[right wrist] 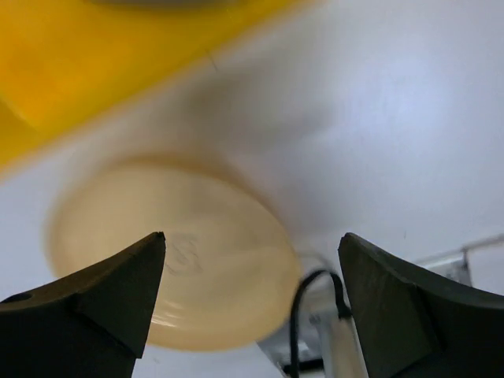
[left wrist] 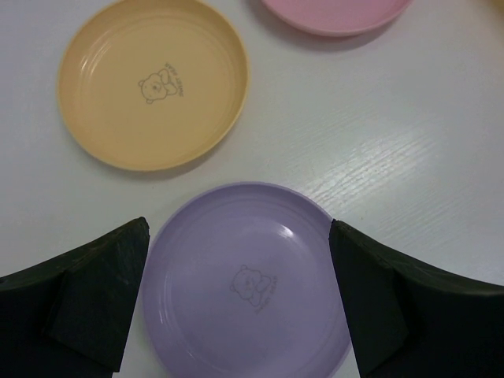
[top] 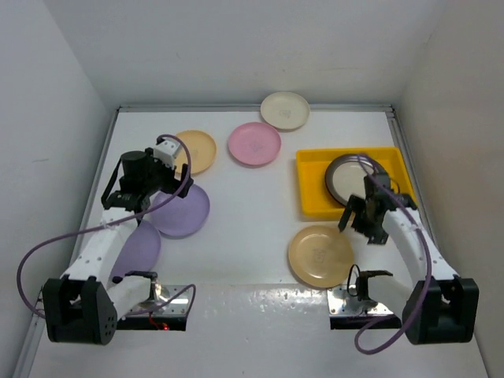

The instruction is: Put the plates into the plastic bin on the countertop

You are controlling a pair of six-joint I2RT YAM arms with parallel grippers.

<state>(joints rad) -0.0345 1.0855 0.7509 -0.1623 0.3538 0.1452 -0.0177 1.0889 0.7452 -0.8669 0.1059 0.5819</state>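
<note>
My right gripper should next move down and to the left in the top view onto the tan plate's nearest rim [top: 350, 247] [right wrist: 290, 246], because the tan plate is below it and on that side.
The yellow plastic bin [top: 313, 201] sits at the right of the white countertop [top: 252, 197] and holds a steel-rimmed plate [top: 346, 175]. A tan plate [top: 320, 255] lies in front of the bin. My right gripper [top: 364, 219] is open and empty above the bin's near edge; in the right wrist view the blurred tan plate [right wrist: 173, 252] lies below the open right gripper [right wrist: 252, 268]. My left gripper [top: 167, 189] is open above a purple plate [top: 183, 211], which lies between the jaws of the left gripper [left wrist: 236, 268] in the left wrist view, where the plate [left wrist: 244, 283] is not touched.
A second purple plate [top: 135, 248] lies partly under my left arm. A yellow-orange plate [top: 197, 150], a pink plate [top: 253, 143] and a cream plate [top: 284, 110] lie toward the back. White walls close in three sides. The bin [right wrist: 79, 63] shows in the right wrist view.
</note>
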